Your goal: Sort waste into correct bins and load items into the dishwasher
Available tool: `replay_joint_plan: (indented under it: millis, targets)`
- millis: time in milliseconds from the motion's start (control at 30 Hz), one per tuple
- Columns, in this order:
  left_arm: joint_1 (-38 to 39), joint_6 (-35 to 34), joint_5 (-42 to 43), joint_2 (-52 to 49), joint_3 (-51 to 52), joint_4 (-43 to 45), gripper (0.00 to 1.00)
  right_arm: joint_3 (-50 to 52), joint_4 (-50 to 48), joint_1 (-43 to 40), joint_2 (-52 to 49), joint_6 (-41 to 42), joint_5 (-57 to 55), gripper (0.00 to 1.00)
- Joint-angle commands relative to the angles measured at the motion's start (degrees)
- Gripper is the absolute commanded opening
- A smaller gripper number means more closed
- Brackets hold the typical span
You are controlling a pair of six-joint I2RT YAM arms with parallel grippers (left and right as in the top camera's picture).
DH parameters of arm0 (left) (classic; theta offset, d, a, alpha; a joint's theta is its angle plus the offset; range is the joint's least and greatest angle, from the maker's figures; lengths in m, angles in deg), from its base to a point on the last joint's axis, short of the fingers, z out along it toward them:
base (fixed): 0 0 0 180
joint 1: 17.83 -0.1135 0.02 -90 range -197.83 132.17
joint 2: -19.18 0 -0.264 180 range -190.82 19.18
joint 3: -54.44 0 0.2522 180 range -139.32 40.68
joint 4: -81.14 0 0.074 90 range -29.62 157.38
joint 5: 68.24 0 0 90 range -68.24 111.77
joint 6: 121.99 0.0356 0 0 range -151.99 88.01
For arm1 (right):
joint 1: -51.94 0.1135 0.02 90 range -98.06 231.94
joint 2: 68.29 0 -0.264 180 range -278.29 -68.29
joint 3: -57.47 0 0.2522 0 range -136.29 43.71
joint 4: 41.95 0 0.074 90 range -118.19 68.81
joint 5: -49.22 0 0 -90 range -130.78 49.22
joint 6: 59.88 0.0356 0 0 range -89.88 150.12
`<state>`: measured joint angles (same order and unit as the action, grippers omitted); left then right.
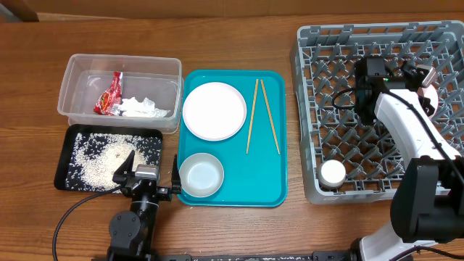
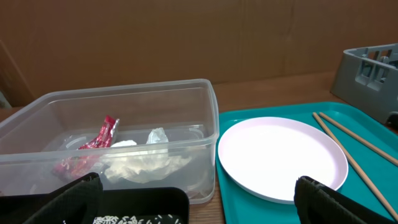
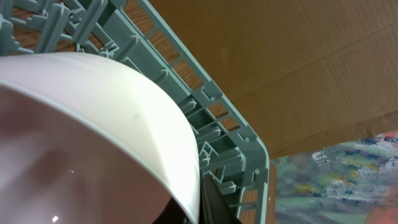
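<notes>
I will next move my right gripper to the left in the overhead view and release the white bowl among the dish rack's middle wires, because the bowl is still to the right of the rack's middle.
The clear tub [image 1: 72,72] holds the red wrapper [image 1: 110,94] and white tissue [image 1: 141,108]; both also show in the left wrist view [image 2: 93,142] [image 2: 146,163]. The black tray [image 1: 65,156] holds rice grains [image 1: 101,156]. A white plate [image 1: 214,110], a white bowl [image 1: 201,175] and two chopsticks [image 1: 262,116] lie on the teal tray [image 1: 239,190]. A small white cup [image 1: 333,172] stands in the grey dish rack [image 1: 308,109]. My left gripper [image 1: 151,174] is open and empty at the table's front. My right gripper [image 1: 424,83] is shut on the rim of another white bowl [image 3: 93,124] inside the rack.
The rack's far wall and corner [image 3: 242,134] stand close behind the held bowl. The right arm [image 1: 413,138] reaches across the rack's right half. Brown cardboard walls back the table. Bare wood lies between the teal tray and the rack.
</notes>
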<state>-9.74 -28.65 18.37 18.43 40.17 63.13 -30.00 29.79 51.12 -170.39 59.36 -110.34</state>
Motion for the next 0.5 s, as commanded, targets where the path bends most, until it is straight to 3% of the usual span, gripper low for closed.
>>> replay_joint_plan:
  millis: [0,400,433,467]
  targets:
    - [-0.6,-0.7,0.5,0.5,0.2,0.2,1.00,1.1,0.9,-0.2,-0.9,-0.2,5.6,0.04]
    - [-0.6,-0.8,0.5,0.5,0.2,0.2,1.00,3.3,4.4,6.2,-0.9,2.8,8.4,0.06]
    - [-0.6,-0.7,0.5,0.5,0.2,0.2,1.00,3.2,4.6,6.7,-0.9,3.0,8.5,0.10]
    - [-0.6,-0.7,0.5,0.5,0.2,0.2,1.00,2.9,5.4,7.4,-0.8,4.1,8.7,0.21]
